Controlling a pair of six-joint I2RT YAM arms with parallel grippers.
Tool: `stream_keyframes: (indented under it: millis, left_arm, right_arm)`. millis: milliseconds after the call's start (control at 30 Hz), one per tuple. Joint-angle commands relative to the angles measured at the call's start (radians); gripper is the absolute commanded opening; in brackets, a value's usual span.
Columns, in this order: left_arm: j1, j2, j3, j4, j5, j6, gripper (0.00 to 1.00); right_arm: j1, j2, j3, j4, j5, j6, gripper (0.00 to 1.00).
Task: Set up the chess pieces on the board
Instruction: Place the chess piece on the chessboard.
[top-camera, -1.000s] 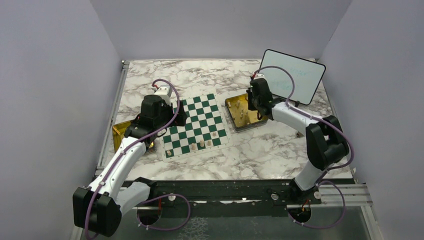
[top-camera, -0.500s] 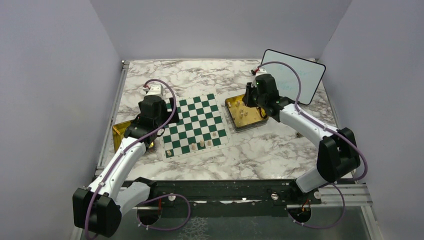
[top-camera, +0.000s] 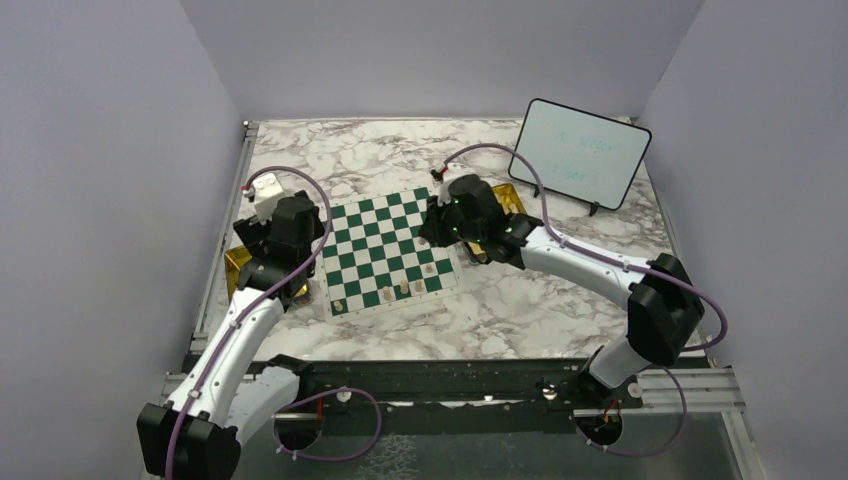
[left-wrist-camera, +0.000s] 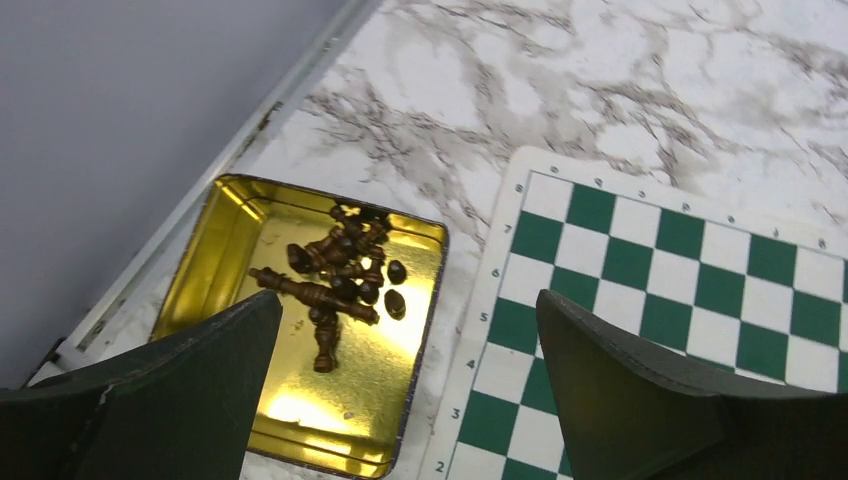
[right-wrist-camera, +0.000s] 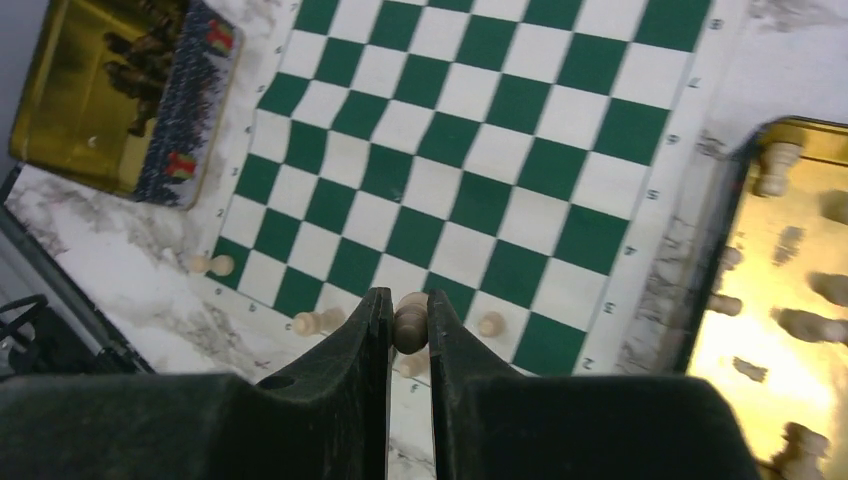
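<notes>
The near-row green square (top-camera: 370, 300) is empty between cream pieces, so my right gripper should next move back and to the left in the top view, down onto it, to release.
The green-and-white board (top-camera: 385, 245) lies mid-table. Several cream chess pieces (top-camera: 404, 287) stand along its near rows; they also show in the right wrist view (right-wrist-camera: 318, 322). My right gripper (right-wrist-camera: 409, 315) is shut on a cream piece (right-wrist-camera: 409, 325) and hovers above the board's near right squares (right-wrist-camera: 470, 150); from above it (top-camera: 438, 225) is at the board's right edge. My left gripper (left-wrist-camera: 405, 330) is open and empty, above the seam between the left gold tin (left-wrist-camera: 300, 410) and the board's left border (left-wrist-camera: 700, 300); from above it (top-camera: 288, 248) is left of the board.
The left tin holds dark brown pieces (left-wrist-camera: 335, 275). Its outer side wall is patterned. The right gold tin (right-wrist-camera: 790, 380) with cream pieces (right-wrist-camera: 775, 168) sits right of the board, partly under my right arm. A whiteboard (top-camera: 580, 155) stands back right.
My right arm has swung left from the right tin to over the board, carrying a cream piece. My left arm has drawn back left off the board to the left tin.
</notes>
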Motion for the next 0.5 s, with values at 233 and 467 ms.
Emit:
stream_keyframes:
  millis: [233,467]
  left_arm:
    - [0.008,-0.085,0.033,-0.122,-0.371,-0.149,0.99]
    - [0.008,-0.096,0.047,-0.154,-0.43,-0.184,0.99]
  right_arm:
    - [0.226,0.204,0.18,0.03,0.055,0.004,0.15]
    - [0.308,0.317,0.272,-0.004,0.114,-0.023,0.15]
